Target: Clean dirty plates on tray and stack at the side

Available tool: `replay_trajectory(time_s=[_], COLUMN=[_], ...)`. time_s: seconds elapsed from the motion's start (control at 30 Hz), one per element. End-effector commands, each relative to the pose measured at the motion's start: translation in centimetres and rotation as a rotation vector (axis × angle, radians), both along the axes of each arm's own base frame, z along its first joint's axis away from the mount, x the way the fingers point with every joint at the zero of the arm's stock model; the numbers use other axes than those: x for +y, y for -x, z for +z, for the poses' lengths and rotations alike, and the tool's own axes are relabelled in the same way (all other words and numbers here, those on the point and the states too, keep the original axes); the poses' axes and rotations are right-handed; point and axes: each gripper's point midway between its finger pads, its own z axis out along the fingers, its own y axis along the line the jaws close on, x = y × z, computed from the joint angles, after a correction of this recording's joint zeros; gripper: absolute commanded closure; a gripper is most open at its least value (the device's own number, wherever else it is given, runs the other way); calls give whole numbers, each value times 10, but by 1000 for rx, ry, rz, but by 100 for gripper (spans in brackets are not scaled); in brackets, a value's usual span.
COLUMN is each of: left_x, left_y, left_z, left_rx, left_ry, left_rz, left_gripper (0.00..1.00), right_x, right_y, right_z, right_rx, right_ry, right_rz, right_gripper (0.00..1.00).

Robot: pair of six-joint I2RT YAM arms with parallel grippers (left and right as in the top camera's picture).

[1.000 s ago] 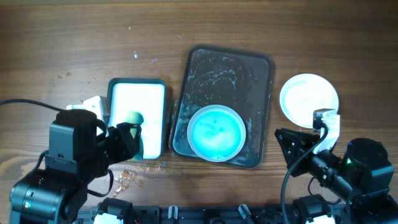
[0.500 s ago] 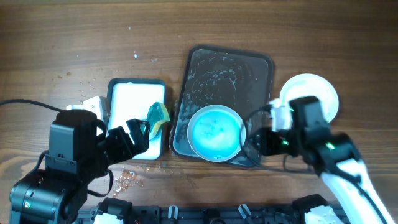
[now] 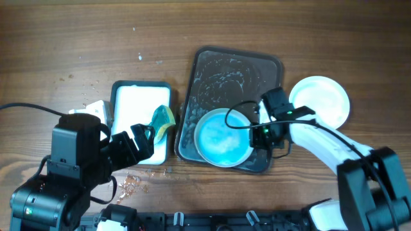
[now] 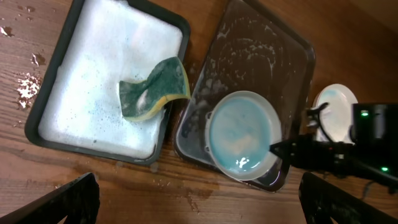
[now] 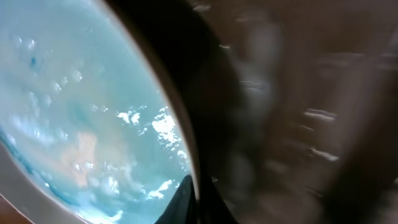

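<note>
Next, my right gripper needs to move up, then across and down onto the clean white plate (image 3: 321, 98) beside the tray to release the wet white plate's rim, since the stack starts there.
A wet white plate (image 3: 221, 138) with blue soapy water lies on the front part of the dark wet tray (image 3: 237, 61). It also shows in the left wrist view (image 4: 242, 134) and fills the right wrist view (image 5: 81, 106). My right gripper (image 3: 260, 135) is at the plate's right rim, its fingertips (image 5: 193, 193) closed over the rim. A clean white plate (image 3: 321, 99) sits on the table right of the tray. A green and yellow sponge (image 3: 163, 120) lies in the foam tray (image 3: 122, 90). My left gripper (image 3: 138, 144) is open and empty above the table, in front of the foam tray.
Water drops and foam flecks (image 3: 131, 183) lie on the wood near the front left. The dark tray's rear half holds only soapy residue.
My right arm swung in from the front right to the wet white plate's right rim. My left gripper let go of the sponge, which now lies in the foam tray.
</note>
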Motion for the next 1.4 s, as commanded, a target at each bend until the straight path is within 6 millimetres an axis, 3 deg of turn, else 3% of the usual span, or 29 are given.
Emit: replay_trajectory(time_s=[0.0,0.07,0.1,0.17,0.23,0.3,0.37,0.43,0.5,0.6,0.73,0.8,0.87,1.0,1.07,1.1,1.13,1.17,1.2,1.37], left_x=[3,3,3,3,3,3,3,3,3,3,3,3,3,3,6,20,48,86,103,131], left_y=[-1,-1,-1,-1,-1,-1,-1,-1,-1,-1,-1,-1,-1,-2,-15,-19,-21,-13,-6,5], left_z=[1,1,1,1,1,1,1,1,1,1,1,1,1,2,12,13,13,13,13,13], left_rx=[-10,-10,-10,-10,-10,-10,-10,-10,-10,-10,-10,-10,-10,-13,-85,-105,-113,-102,-95,-74], left_ry=[-13,-13,-13,-13,-13,-13,-13,-13,-13,-13,-13,-13,-13,-9,-29,-97,-212,-283,-300,-313], left_rz=[7,7,7,7,7,7,8,7,7,7,7,7,7,9,23,67,189,437,564,728], left_gripper=[0,0,0,0,0,0,0,0,0,0,0,0,0,0,0,0,0,0,0,0], right_x=[-53,-84,-111,-152,-190,-212,-229,-234,-211,-198,-161,-126,-87,-19,10,25,35,46,57,112], right_y=[-50,-64,-69,-73,-72,-74,-73,-69,-79,-81,-87,-85,-77,-63,-61,-61,-62,-65,-69,-99], right_z=[67,92,103,109,101,86,65,47,42,58,131,170,196,187,183,184,187,192,197,223], right_rx=[-225,-322,-367,-410,-397,-364,-299,-232,-237,-281,-498,-628,-727,-722,-712,-708,-706,-713,-728,-984], right_ry=[71,93,140,238,357,417,431,385,196,144,90,51,24,36,53,60,73,90,96,224], right_rz=[-236,-369,-479,-605,-698,-749,-793,-815,-659,-582,-454,-352,-222,-10,78,122,155,178,199,343], right_gripper=[96,96,96,96,96,96,96,95,96,96,96,96,96,96,96,96,96,96,96,96])
